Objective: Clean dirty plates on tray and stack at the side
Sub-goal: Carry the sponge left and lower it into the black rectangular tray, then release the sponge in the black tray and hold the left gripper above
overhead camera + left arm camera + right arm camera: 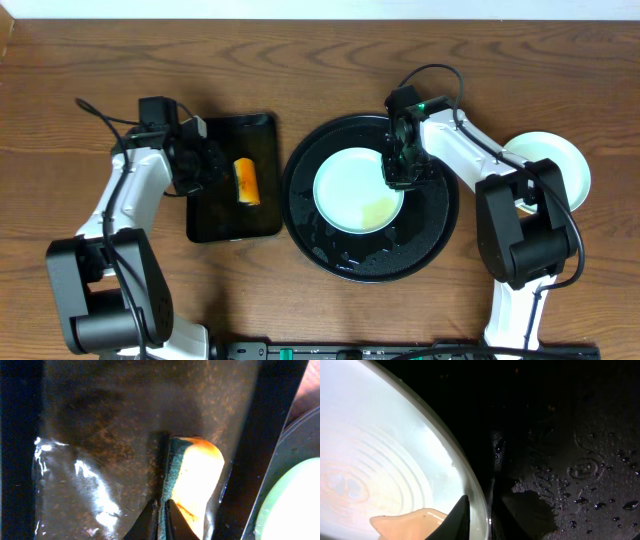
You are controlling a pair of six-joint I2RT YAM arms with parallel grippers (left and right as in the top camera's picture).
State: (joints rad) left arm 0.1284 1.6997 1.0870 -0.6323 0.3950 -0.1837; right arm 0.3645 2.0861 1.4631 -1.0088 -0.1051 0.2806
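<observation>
The robot's left hand will next move toward the round tray (430, 228) over the sponge (197, 485) and then open its fingers, because only the sponge's green edge is at its fingers.
A pale mint-blue plate (350, 188) lies on the round black tray (430, 228). A yellowish-brown puddle (405, 522) sits in it near its right rim. My right gripper (398, 168) is shut on that rim: in the right wrist view (479, 510) one finger is inside the plate and one outside. More pale plate (548, 165) lies on the table at the far right, partly behind the right arm. My left gripper (207, 166) is nearly closed, well above the green edge of a yellow sponge (197, 485) in the left wrist view (161, 512).
The sponge (246, 182) lies in a smaller rectangular black tray (215, 215) left of the round tray. The round tray's floor (580, 460) is wet with droplets. Bare wooden table (60, 120) surrounds both trays.
</observation>
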